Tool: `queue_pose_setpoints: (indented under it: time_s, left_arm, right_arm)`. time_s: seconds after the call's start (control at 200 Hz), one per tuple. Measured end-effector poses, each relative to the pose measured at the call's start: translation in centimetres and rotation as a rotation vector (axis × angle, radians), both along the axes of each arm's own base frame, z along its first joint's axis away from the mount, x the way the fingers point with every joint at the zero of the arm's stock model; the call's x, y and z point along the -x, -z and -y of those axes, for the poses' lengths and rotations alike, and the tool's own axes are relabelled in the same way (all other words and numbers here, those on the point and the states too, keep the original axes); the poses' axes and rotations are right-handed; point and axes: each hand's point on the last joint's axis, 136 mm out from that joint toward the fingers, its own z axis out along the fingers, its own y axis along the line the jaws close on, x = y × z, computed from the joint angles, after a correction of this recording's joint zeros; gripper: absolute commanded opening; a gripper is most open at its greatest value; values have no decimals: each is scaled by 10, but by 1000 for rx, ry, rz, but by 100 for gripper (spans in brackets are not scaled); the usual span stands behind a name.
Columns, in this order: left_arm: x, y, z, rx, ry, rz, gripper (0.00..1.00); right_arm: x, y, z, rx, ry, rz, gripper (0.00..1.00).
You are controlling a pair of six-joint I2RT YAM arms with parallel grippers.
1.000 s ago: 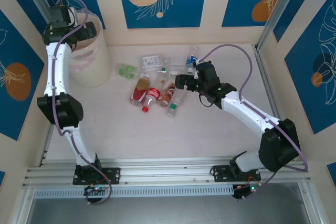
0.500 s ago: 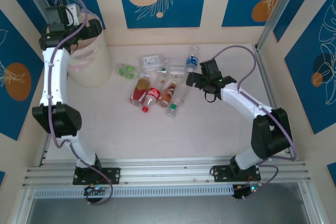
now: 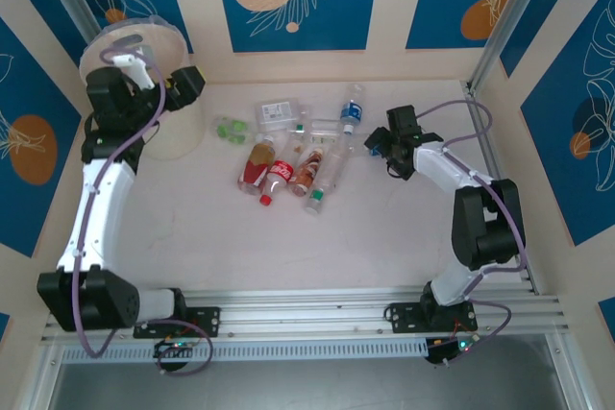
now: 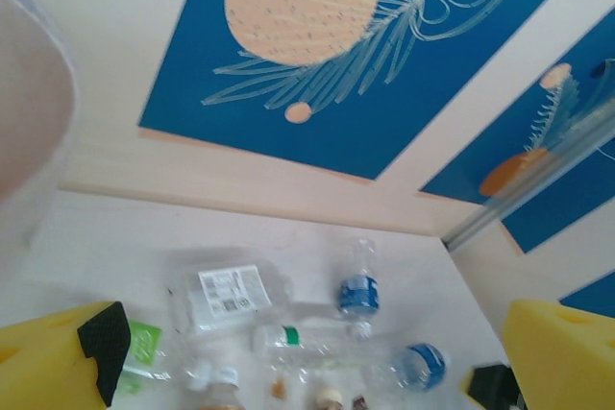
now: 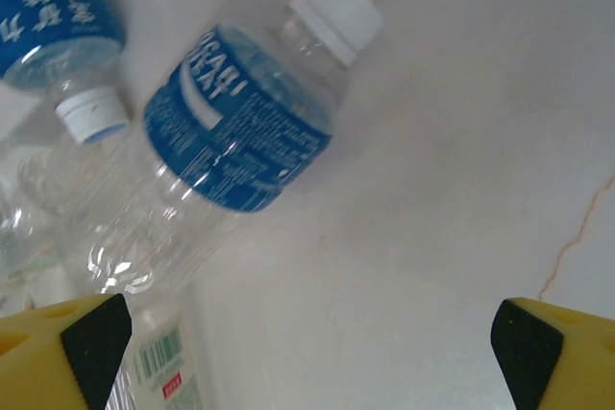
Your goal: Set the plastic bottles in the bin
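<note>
The blue-labelled bottle's end with the cap points clear of the heap, so the robot will turn its right gripper, lower it over the bottle's white-capped neck (image 5: 311,43) and close it there.
The plastic bottles (image 3: 288,165) lie in a loose heap at mid-table: red-labelled ones (image 3: 256,166), an orange one (image 3: 307,170), a green one (image 3: 231,129), a flat white-labelled one (image 3: 277,110) and a blue-labelled one (image 3: 351,110). The bin (image 3: 144,28) stands at the back left and shows again at the left edge of the left wrist view (image 4: 29,122). My left gripper (image 3: 192,85) hangs open beside the bin's right side, looking at the heap (image 4: 298,372). My right gripper (image 3: 378,137) is open and empty (image 5: 309,338), just right of the heap, with a blue-labelled, white-capped bottle (image 5: 231,132) lying ahead of its left finger.
Blue-and-cream wall panels close in the back and both sides. A metal post (image 3: 500,26) stands at the back right. An aluminium rail (image 3: 307,309) runs along the near edge. Bare tabletop (image 3: 288,247) lies between the heap and the rail.
My left arm has swung off the bin top and up beside it, still open. My right gripper has come down to the right, beside the heap, empty.
</note>
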Motion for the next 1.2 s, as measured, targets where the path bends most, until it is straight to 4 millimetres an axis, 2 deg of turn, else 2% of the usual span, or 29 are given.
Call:
queue_pose_setpoints:
  time_s: [0.195,0.305,0.535,0.655,0.785,0.91,1.035,1.09,1.2]
  left_arm:
    - [53,-5,6,17,9,72,100]
    - [69,-7,2,12,-19,102,100]
    - [58,11,-5,3,-60,51,100]
    - [52,21,-5,2,-58,19,100]
    - [51,23,-4,1,-55,13,100]
    - [51,24,-4,1,-56,9,100]
    - [51,26,-4,1,-51,2,100]
    - [51,27,-3,3,-47,6,100]
    - [49,34,-2,15,-44,5,100]
  right_arm:
    - [-24,15,5,-98,148,-17,96]
    - [-44,19,2,-140,211,-12,95]
    - [-79,28,7,-194,318,-19,94]
    - [-84,36,13,-193,358,-48,88]
    - [-89,49,16,-198,384,-79,84]
    - [-86,61,14,-217,389,-110,72]
    - [-85,62,13,-240,364,-80,60]
    - [-78,62,15,-240,348,-69,55]
    - [-60,57,20,-240,314,-34,40]
